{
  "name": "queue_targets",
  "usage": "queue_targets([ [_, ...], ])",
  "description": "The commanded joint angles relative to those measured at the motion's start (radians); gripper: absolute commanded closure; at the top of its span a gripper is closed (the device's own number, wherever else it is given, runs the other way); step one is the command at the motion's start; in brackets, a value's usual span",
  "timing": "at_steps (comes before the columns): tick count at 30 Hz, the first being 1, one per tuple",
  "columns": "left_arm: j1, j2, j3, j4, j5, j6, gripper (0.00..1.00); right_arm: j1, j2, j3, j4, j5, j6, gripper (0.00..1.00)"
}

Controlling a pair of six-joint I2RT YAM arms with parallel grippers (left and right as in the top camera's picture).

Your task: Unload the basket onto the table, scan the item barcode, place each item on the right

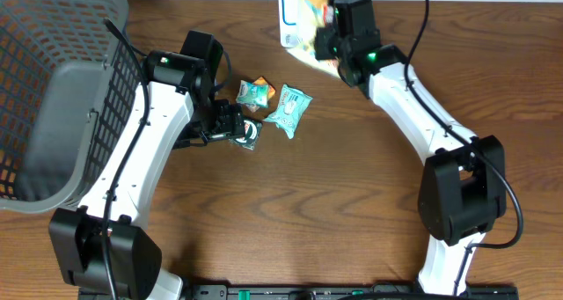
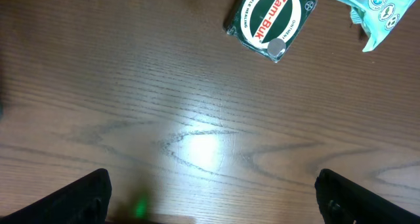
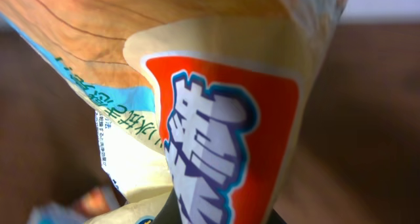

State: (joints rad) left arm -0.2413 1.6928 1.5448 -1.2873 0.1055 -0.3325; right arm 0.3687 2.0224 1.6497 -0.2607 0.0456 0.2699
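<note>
My right gripper carries the pack of cleaning wipes (image 1: 303, 23) to the right in the overhead view next, to release it away from the other packets.
My right gripper (image 1: 332, 34) is at the table's far edge, shut on a cream, orange and blue pack of cleaning wipes. In the right wrist view the pack of cleaning wipes fills the frame, pinched at the bottom edge by the gripper (image 3: 220, 216). No barcode shows on it. My left gripper (image 1: 242, 128) hovers low over the table middle with its fingers wide apart and only bare wood between them (image 2: 213, 204). Just beyond it lies a green, square Zam-Buk packet (image 2: 270, 20).
A teal packet (image 1: 289, 109) and a small green and orange packet (image 1: 253, 91) lie next to the Zam-Buk packet (image 1: 247, 135). A large grey mesh basket (image 1: 53, 98) fills the left side. The teal packet (image 2: 371, 10) also shows in the left wrist view.
</note>
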Motion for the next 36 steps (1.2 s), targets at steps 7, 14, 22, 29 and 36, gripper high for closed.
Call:
queue_targets([
  [7, 0.000, 0.004, 0.011, -0.006, -0.002, 0.006, 0.02, 0.024, 0.055, 0.018, 0.350, 0.103, -0.009, 0.98],
  [14, 0.000, 0.004, 0.011, -0.006, -0.002, 0.006, 0.02, 0.024, 0.216, 0.027, 0.661, 0.109, -0.065, 0.99],
  [22, 0.000, 0.004, 0.011, -0.006, -0.002, 0.006, 0.03, 0.021, 0.297, 0.091, 0.661, 0.110, -0.062, 0.99],
  [29, 0.000, 0.004, 0.011, -0.006, -0.002, 0.006, 0.02, -0.025, 0.271, 0.145, 0.548, 0.126, -0.005, 0.99],
  [36, 0.000, 0.004, 0.011, -0.006, -0.002, 0.006, 0.02, -0.183, 0.138, 0.167, 0.259, 0.147, -0.011, 0.99],
])
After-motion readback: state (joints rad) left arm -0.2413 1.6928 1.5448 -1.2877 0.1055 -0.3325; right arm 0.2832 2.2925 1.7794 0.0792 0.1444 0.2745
